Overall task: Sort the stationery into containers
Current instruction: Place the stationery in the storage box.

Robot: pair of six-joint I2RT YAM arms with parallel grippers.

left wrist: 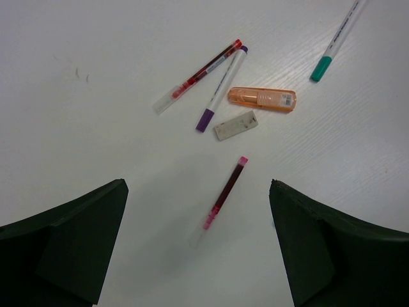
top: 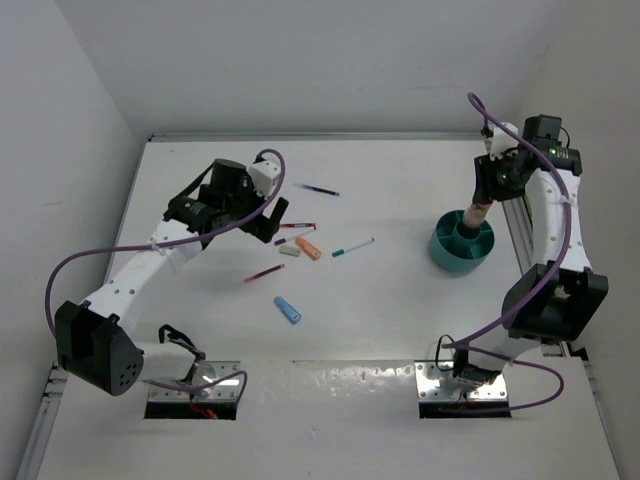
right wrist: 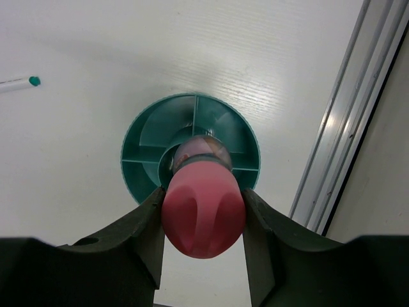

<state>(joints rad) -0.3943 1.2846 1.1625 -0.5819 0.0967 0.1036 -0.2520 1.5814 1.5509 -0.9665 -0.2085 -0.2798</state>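
Observation:
The fat pink marker needs to go down into the cup's round middle section [top: 466, 231] [right wrist: 169, 164] next, and my right gripper then needs to release it. The marker's lower end is already at the opening of that section.
My right gripper [top: 486, 192] is shut on the fat pink marker [top: 478, 213] and holds it upright, its lower end just above the middle of the round teal organiser cup [top: 445, 248]. In the right wrist view the marker [right wrist: 203, 214] sits between my fingers [right wrist: 147, 236] above the cup's dividers [right wrist: 137, 137]. My left gripper [left wrist: 198, 246] is open and empty above a red pen [left wrist: 223, 192]. Beyond it lie another red pen [left wrist: 201, 75], a purple-capped white pen [left wrist: 220, 89], an orange stick [left wrist: 262, 98], a beige eraser [left wrist: 236, 125] and a teal pen [left wrist: 335, 41].
A blue pen [top: 318, 189] lies at the back of the table and a short blue stick [top: 288, 310] nearer the front. A metal rail [top: 520, 225] runs along the right edge beside the cup. White walls enclose the table.

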